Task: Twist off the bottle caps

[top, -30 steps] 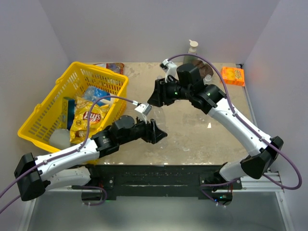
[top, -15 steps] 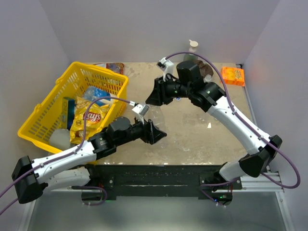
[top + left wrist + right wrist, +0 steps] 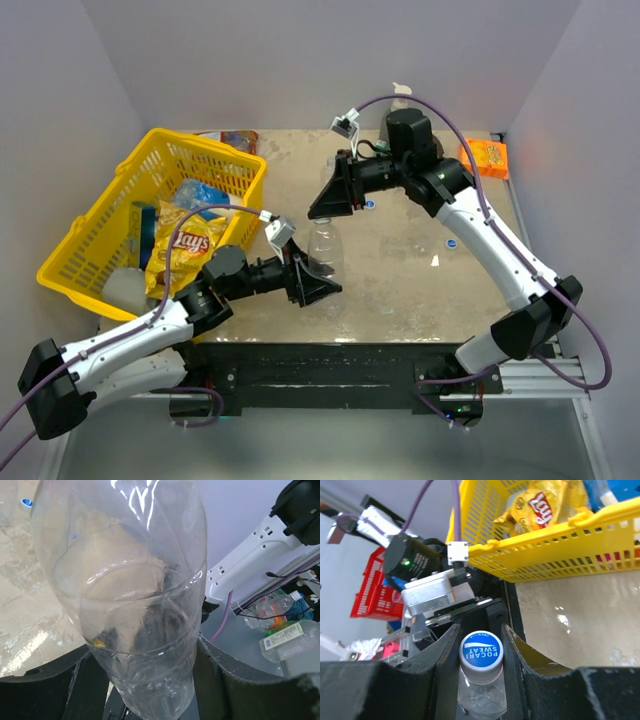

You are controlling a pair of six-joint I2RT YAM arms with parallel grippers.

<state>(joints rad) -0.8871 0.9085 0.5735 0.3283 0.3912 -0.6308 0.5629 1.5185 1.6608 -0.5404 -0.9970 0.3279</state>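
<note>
The right gripper carries the clear bottle's cap to the right in the top view and down next, then releases it on the bare tabletop, since loose caps already lie nearby.
A clear ribbed bottle (image 3: 321, 250) is held off the table between both arms, near the front centre. My left gripper (image 3: 310, 282) is shut on its lower body; in the left wrist view the bottle (image 3: 135, 605) fills the gap between the dark fingers (image 3: 240, 680). My right gripper (image 3: 322, 207) comes down from behind and is shut on the bottle cap (image 3: 481, 651), a white cap with a blue top. Both pads (image 3: 445, 665) press the cap's sides, and the clear neck (image 3: 480, 695) shows below it.
A yellow basket (image 3: 210, 147) holding a chip bag (image 3: 185, 245) and other items stands at the left. Two loose blue caps (image 3: 370, 205) (image 3: 451, 243) lie on the table. An orange box (image 3: 484, 157) and a clear pump bottle (image 3: 401, 95) are at the back right.
The right jaws have shut on the cap. The right forearm has swung up and back. The left arm has pulled back and left, still holding the bottle.
</note>
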